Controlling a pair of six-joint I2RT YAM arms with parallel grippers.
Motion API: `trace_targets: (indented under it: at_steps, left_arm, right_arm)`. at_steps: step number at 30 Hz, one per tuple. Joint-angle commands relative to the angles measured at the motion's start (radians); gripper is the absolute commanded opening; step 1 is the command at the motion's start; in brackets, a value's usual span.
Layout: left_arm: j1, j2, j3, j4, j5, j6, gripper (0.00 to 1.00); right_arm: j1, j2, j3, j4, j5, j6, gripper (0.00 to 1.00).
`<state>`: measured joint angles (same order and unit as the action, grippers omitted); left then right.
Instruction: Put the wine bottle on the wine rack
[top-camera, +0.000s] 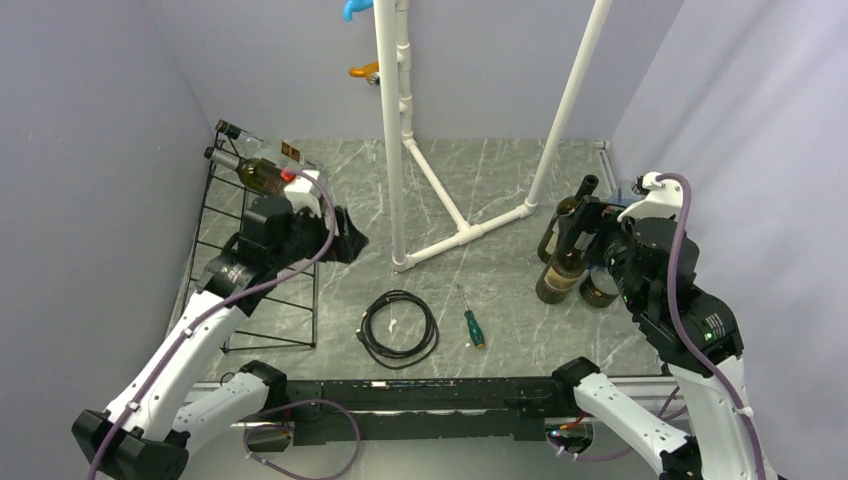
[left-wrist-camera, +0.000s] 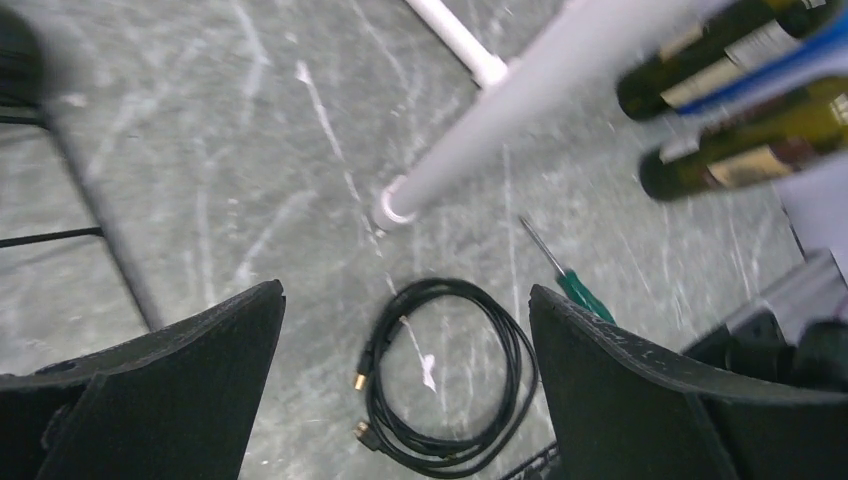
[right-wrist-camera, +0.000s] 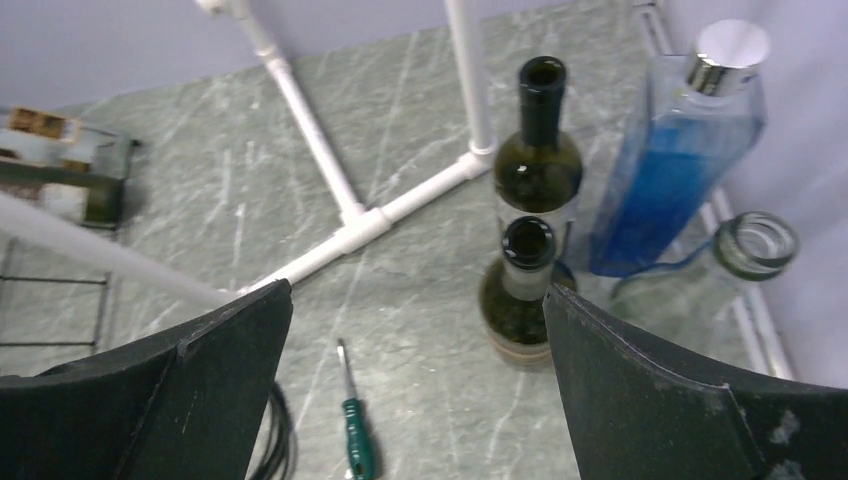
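Note:
The robot's right gripper needs to move down and to the right in the wrist view next, since the nearer bottle's neck (right-wrist-camera: 528, 262) stands below the gripper, close by one finger.
The black wire wine rack (top-camera: 232, 215) stands at the left wall, with two bottles (top-camera: 258, 174) lying across its top. My left gripper (top-camera: 346, 236) hovers open and empty just right of the rack; in the left wrist view the left gripper (left-wrist-camera: 405, 290) frames the coiled cable. Two upright green wine bottles (right-wrist-camera: 538, 150) (right-wrist-camera: 520, 300) stand at the right, beside a blue bottle (right-wrist-camera: 680, 160) and a clear one (right-wrist-camera: 752, 248). The open, empty right gripper (right-wrist-camera: 418, 288) hangs above them, its right finger close to the nearer bottle (top-camera: 560, 272).
A white pipe frame (top-camera: 440, 190) rises mid-table, its foot near a coiled black cable (top-camera: 398, 326) and a green-handled screwdriver (top-camera: 472, 324). Purple walls close in on both sides. The cable (left-wrist-camera: 440, 370) lies in front and to the right of the left gripper.

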<state>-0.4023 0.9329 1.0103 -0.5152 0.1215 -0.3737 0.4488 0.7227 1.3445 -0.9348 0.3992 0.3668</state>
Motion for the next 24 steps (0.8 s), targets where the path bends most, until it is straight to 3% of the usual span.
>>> trace_targets:
  at_steps: [1,5,12,19,24]
  left_arm:
    - [-0.083,-0.067,-0.111,0.134,0.157,0.025,0.98]
    - [-0.202,-0.076,-0.158,0.206,0.183,0.014,0.99]
    - [-0.423,0.005,-0.077,0.225,0.156,0.072,0.99]
    - [-0.538,0.057,0.014,0.23,0.137,0.104,1.0]
    - [-0.545,0.055,0.022,0.28,0.196,0.066,1.0]
  right_arm:
    - [0.004,0.044,0.029,-0.036,0.201,-0.065,1.0]
    - [0.003,0.088,-0.013,-0.038,0.324,-0.074,1.0]
    - [-0.01,0.129,-0.087,0.005,0.335,-0.039,0.99]
    - [-0.217,0.152,-0.185,0.098,0.116,-0.073,0.99]
    - [-0.298,0.149,-0.247,0.157,0.003,-0.088,0.87]
